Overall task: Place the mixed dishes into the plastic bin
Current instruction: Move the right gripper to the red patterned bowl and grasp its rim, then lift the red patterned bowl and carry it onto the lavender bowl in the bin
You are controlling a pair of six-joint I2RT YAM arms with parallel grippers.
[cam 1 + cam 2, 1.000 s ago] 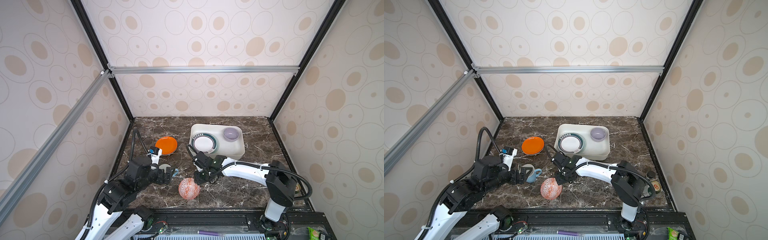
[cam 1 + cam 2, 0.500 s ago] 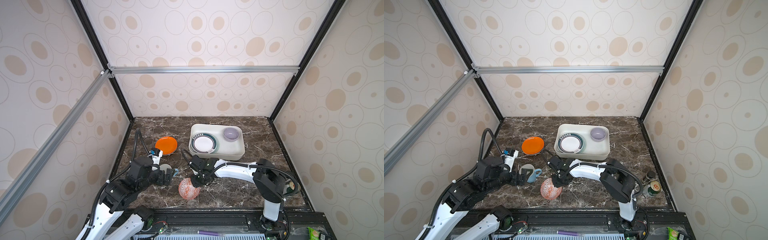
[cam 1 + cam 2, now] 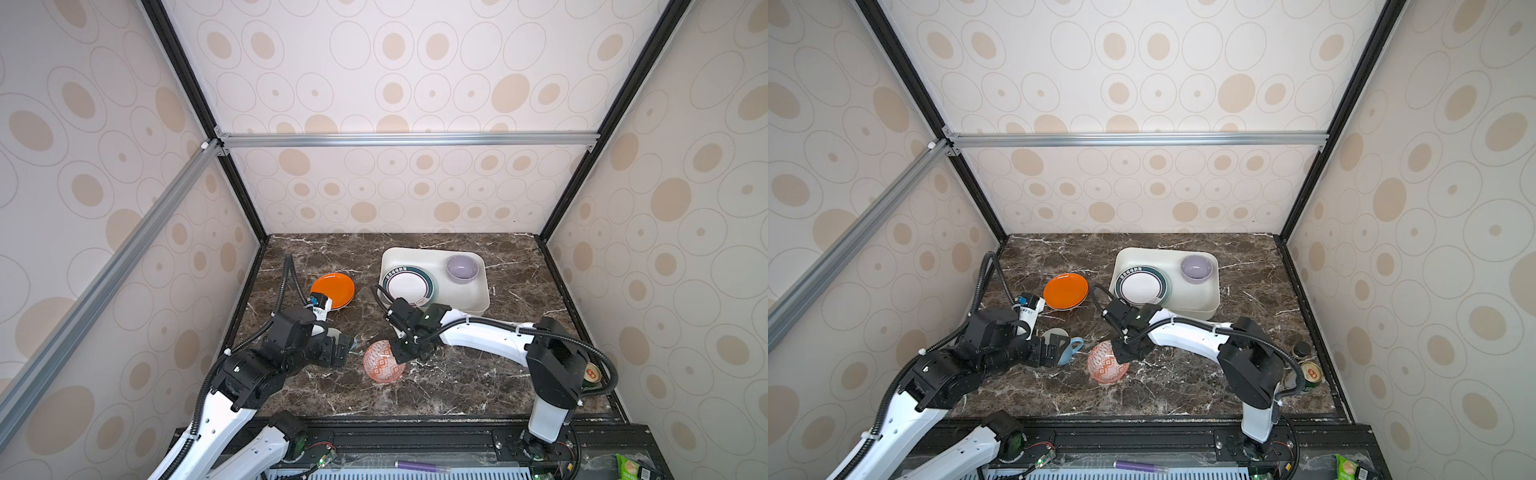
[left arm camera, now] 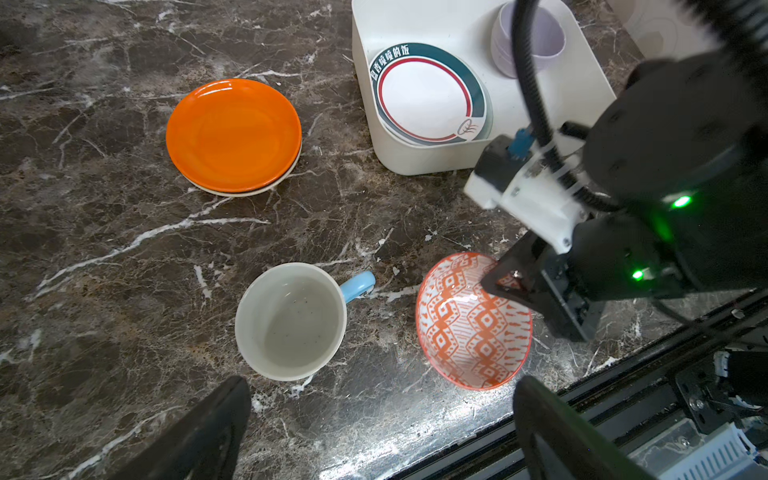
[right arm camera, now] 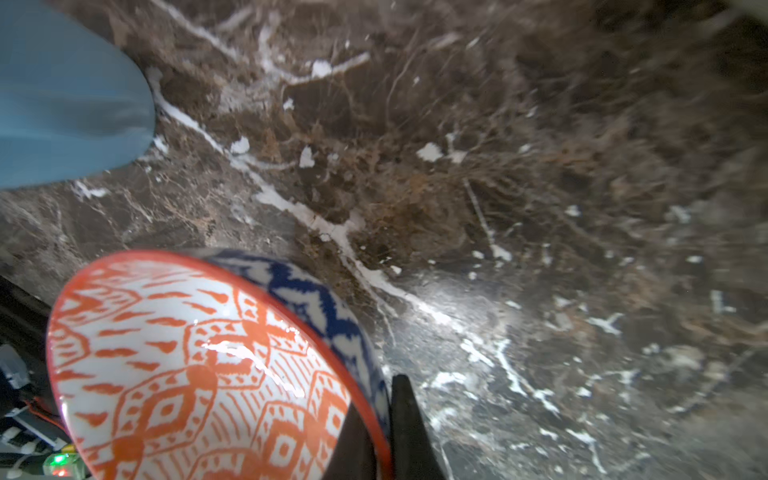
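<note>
I will next lift the patterned bowl [image 3: 382,365] with my right gripper, carry it outward and lower it into the lilac bowl [image 3: 462,268] to release it. The lilac bowl is empty.
The red-white patterned bowl [image 3: 382,365] [image 3: 1108,362] [image 4: 473,324] [image 5: 199,365] is held just above the table, near its front edge. My right gripper [image 3: 405,353] [image 3: 1125,353] [image 4: 498,286] [image 5: 380,436] is shut on its rim, one finger inside and one outside. The blue mug [image 3: 1065,345] [image 4: 291,320] [image 5: 62,95] stands left of the bowl, just ahead of my open, empty left gripper [image 3: 343,351] [image 3: 1059,349] [image 4: 382,386]. An orange plate [image 3: 332,289] [image 3: 1065,291] [image 4: 233,135] lies on a cream plate [image 4: 249,192]. The plastic bin [image 3: 478,299] [image 3: 1208,299] [image 4: 415,162] holds a teal-rimmed white plate [image 3: 409,286] [image 3: 1143,287] [image 4: 428,99] and the lilac bowl [image 3: 462,268] [image 3: 1196,268] [image 4: 540,45].
A green drink can [image 3: 590,374] [image 3: 1310,374] stands at the front right corner behind the right arm's base, with a dark can [image 3: 1300,349] beside it. The black rail runs along the table's front edge, close to the patterned bowl.
My right gripper moved forward and left to the patterned bowl and shut on its rim. The left gripper stayed open near the mug.
</note>
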